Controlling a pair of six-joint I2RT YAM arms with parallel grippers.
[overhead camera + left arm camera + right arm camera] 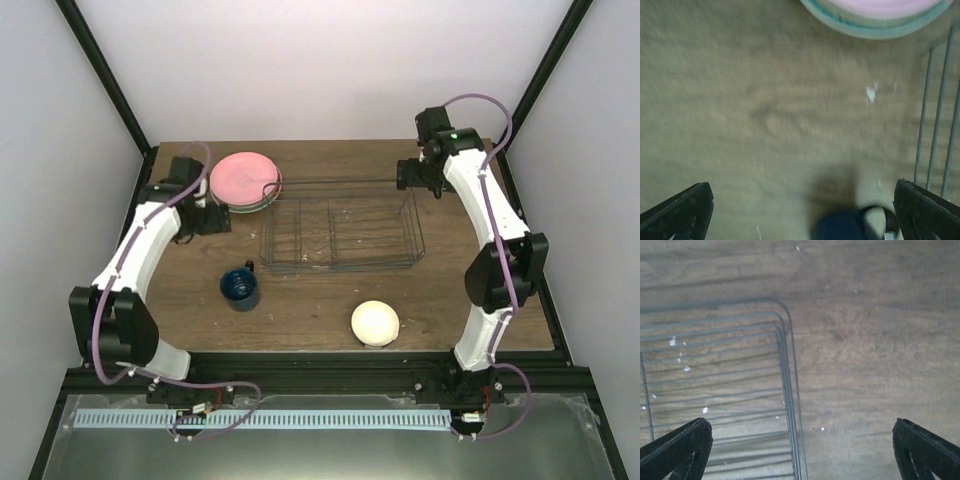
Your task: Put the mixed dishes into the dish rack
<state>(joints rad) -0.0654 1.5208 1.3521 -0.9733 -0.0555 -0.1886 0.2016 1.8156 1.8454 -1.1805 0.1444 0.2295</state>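
The left gripper moves back and down onto the rim's side clear of the handle (pixel 224 285) (pixel 819 230) next, since the dark blue mug stands below and back from it.
A stack of plates has the pink plate (pixel 244 177) on top, with a mint-green rim (pixel 875 31) showing under it; the patterned plate is hidden. The stack touches the far-left corner of the empty wire dish rack (pixel 340 230). The dark blue mug (pixel 240 286) stands in front of the rack's left end. The cream bowl (pixel 375 322) sits near the front edge. My left gripper (pixel 208 217) is open and empty just in front of the plates, over bare table, between them and the mug (pixel 855 227). My right gripper (pixel 408 175) is open and empty above the rack's far-right corner (pixel 785 365).
The brown wooden table (pixel 300 310) is bounded by a black frame and white walls. Rack wires (pixel 935 125) run along the right side of the left wrist view. Small white specks lie on the table inside the rack.
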